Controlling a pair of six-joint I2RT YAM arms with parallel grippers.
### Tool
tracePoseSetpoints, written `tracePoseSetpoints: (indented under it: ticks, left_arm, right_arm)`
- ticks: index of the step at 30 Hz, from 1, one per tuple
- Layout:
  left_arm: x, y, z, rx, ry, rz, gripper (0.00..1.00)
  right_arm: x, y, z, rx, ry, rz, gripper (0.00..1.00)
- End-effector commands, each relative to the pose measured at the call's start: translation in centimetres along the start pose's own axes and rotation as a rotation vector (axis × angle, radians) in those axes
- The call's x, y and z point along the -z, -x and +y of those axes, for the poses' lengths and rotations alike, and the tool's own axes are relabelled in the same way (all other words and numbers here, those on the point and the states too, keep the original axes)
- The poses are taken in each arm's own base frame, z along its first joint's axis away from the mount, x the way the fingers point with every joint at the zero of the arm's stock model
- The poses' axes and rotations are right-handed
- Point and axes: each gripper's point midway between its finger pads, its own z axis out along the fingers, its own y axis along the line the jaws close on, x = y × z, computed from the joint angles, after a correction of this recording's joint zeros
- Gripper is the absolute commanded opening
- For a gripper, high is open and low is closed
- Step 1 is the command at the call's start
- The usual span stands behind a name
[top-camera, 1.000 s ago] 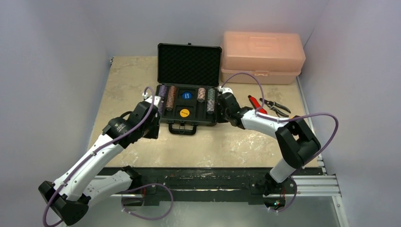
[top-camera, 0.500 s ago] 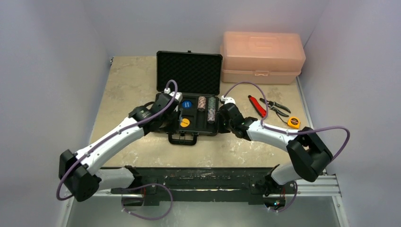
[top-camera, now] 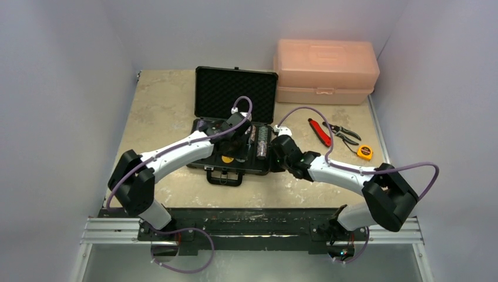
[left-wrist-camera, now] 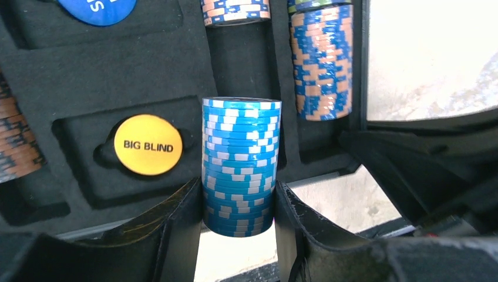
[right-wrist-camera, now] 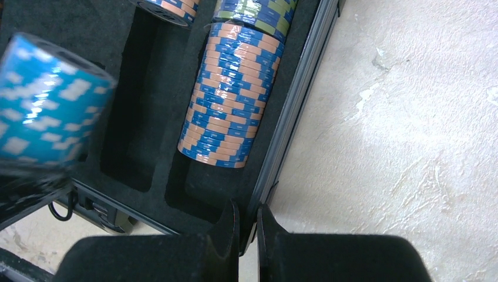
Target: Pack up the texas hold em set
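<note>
The row beside the blue-and-orange stack still has a gap, so my left gripper will go down into the empty slot [left-wrist-camera: 246, 79] there next and let go of the light blue chips [left-wrist-camera: 241, 153].
The open black poker case [top-camera: 207, 165] lies mid-table, lid up. My left gripper [left-wrist-camera: 239, 194] is shut on a stack of light blue chips [left-wrist-camera: 241, 153] and holds it above the case's front part, beside the yellow BIG BLIND button [left-wrist-camera: 147, 144]. In the top view the left gripper [top-camera: 238, 140] is over the case's middle. The stack shows blurred in the right wrist view [right-wrist-camera: 50, 100]. My right gripper [right-wrist-camera: 248, 214] is shut on the case's right wall [right-wrist-camera: 293, 117], next to a blue-and-orange chip stack [right-wrist-camera: 229, 97] lying in its slot. The slot [right-wrist-camera: 126, 117] beside that stack is empty.
A pink plastic toolbox [top-camera: 326, 70] stands at the back right. Red-handled pliers [top-camera: 320, 130], black pliers [top-camera: 345, 133] and a yellow tape measure [top-camera: 364, 152] lie right of the case. Other chip rows [left-wrist-camera: 235, 10] and a blue button [left-wrist-camera: 97, 9] fill the case's far part.
My left arm has swung from the case's left side to over its middle, carrying the blue chips. My right gripper has stayed on the case's right wall; the case has turned slightly.
</note>
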Motion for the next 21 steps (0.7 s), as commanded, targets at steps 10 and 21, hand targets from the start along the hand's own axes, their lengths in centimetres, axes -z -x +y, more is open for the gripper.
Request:
tracePoseSetpoints:
  ticks: [10, 21]
  left_arm:
    - [-2.3, 2.8, -2.3, 0.075, -0.028, -0.067, 0.0]
    - [-3.8, 3.4, -2.5, 0.091, -0.008, -0.07, 0.0]
  right_arm:
    - [1.7, -4.0, 0.0, 0.065, 0.017, 0.165, 0.12]
    - [3.2, -2.8, 0.3, 0.045, 0.028, 0.117, 0.43]
